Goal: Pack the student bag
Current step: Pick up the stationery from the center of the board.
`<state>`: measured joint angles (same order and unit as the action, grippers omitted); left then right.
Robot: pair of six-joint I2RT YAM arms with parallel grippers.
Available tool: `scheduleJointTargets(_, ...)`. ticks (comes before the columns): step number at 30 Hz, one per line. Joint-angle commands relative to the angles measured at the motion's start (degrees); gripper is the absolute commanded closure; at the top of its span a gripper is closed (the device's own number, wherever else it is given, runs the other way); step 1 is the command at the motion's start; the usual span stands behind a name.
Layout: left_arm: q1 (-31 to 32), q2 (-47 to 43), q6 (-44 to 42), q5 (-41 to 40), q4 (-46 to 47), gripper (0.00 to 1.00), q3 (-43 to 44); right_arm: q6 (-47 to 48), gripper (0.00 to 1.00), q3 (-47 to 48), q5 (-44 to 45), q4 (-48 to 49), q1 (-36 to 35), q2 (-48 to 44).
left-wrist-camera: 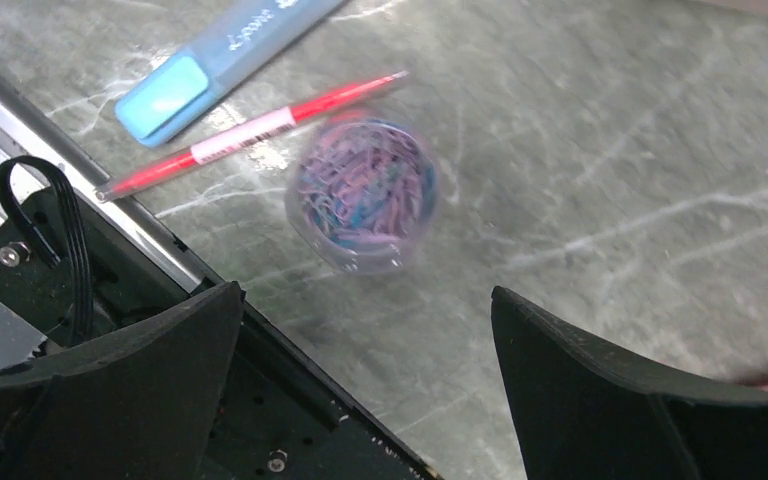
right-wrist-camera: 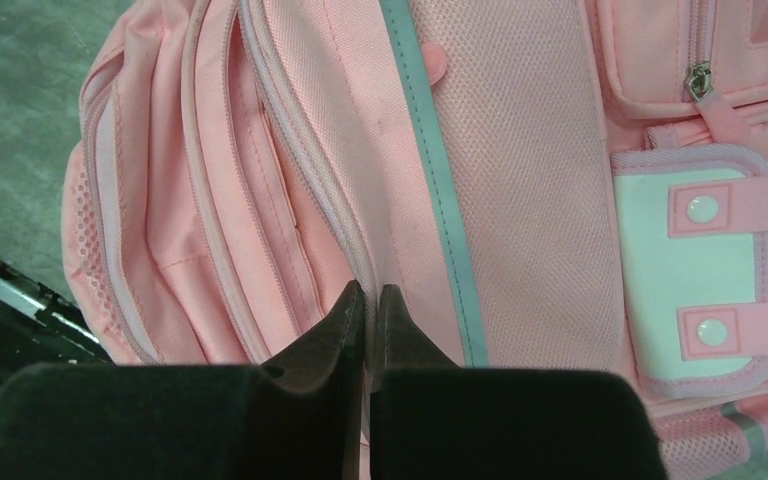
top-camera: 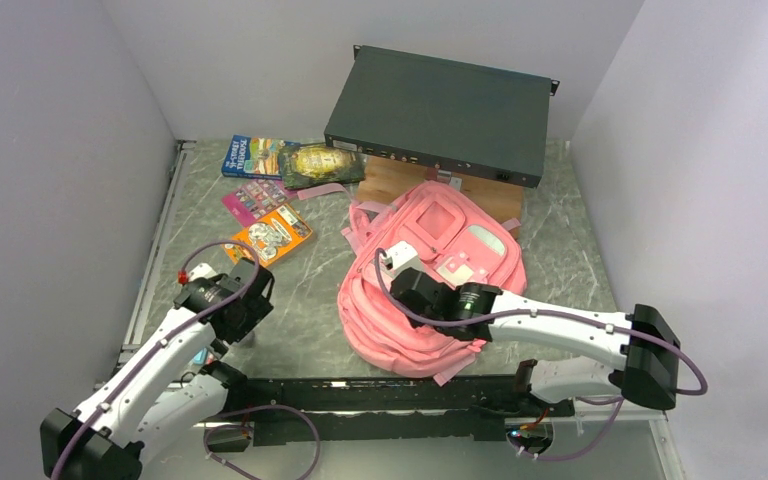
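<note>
The robot's left gripper needs to move down next with its open fingers on either side of the clear tub of paper clips, since the tub is still standing on the tabletop outside the bag (top-camera: 385, 325).
The student bag (top-camera: 385, 325), a soft pink backpack with pale zips, lies on the table right of the middle. It fills the right wrist view (right-wrist-camera: 520, 150). My right gripper (top-camera: 407, 290) (right-wrist-camera: 371, 290) is shut on the bag, pinching the pale zip seam between its fingertips. At the near left my left gripper (top-camera: 232, 318) (left-wrist-camera: 365, 295) hangs open above the table with nothing between its fingers. Just beyond it stands a clear tub of coloured paper clips (left-wrist-camera: 363, 195), with a red pen (left-wrist-camera: 250, 135) and a blue highlighter (left-wrist-camera: 215, 65) past that.
A blue book (top-camera: 252, 155), a green packet (top-camera: 320, 163), a pink sheet (top-camera: 257, 198) and an orange booklet (top-camera: 273, 235) lie at the back left. A dark flat box (top-camera: 440, 115) rests on a wooden block (top-camera: 400, 180) behind the bag. A black rail (top-camera: 360, 395) runs along the near edge.
</note>
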<state>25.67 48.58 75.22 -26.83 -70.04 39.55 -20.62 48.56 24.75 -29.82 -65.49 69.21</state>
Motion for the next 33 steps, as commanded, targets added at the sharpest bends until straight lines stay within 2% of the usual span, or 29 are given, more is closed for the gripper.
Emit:
scheduleJointTargets(1, -7.49, -0.11, -4.6, 2.95, 4.68, 0.0, -2.71, 2.14, 1.0, -0.62, -2.52, 4.8, 1.32, -5.12)
scheduleJointTargets(8, -15.9, 1.07, -8.84, 5.99, 10.11, 0.0, -5.77, 2.61, 1.0, -0.42, -3.45, 5.41, 1.93, -7.03)
scheduleJointTargets(16, -17.23, 3.09, -8.35, 5.25, 15.66, 0.03, -8.52, 2.66, 1.0, -0.57, -3.82, 5.39, 2.18, -8.65)
scheduleJointTargets(19, -17.33, 3.28, -8.2, 6.0, 18.0, 0.13, -9.79, 2.63, 1.0, -0.64, -3.75, 5.32, 2.21, -9.25)
scheduleJointTargets(22, -17.32, 3.04, -8.79, 6.29, 18.97, 0.18, -10.1, 2.53, 1.0, -0.17, -3.17, 4.52, 2.2, -9.12)
scheduleJointTargets(24, -17.32, 2.66, -10.68, 6.92, 20.19, 0.3, -10.11, 2.45, 1.0, 0.16, -2.53, 3.98, 2.17, -9.09)
scheduleJointTargets(26, -17.32, 2.35, -12.01, 7.49, 20.42, 0.33, -9.75, 2.37, 1.0, 0.5, -1.88, 3.54, 2.21, -9.09)
scheduleJointTargets(29, -17.32, 1.78, -14.44, 8.61, 20.48, 0.45, -8.64, 2.13, 1.0, 1.05, -1.24, 3.04, 2.21, -8.87)
scheduleJointTargets(31, -17.32, 1.43, -16.61, 9.55, 20.03, 0.5, -7.45, 1.93, 1.0, 1.04, -1.1, 3.2, 2.21, -8.75)
scheduleJointTargets(33, -17.32, 0.84, -18.89, 10.78, 20.21, 0.51, -6.18, 1.59, 1.0, 0.88, -1.4, 3.41, 2.3, -8.51)
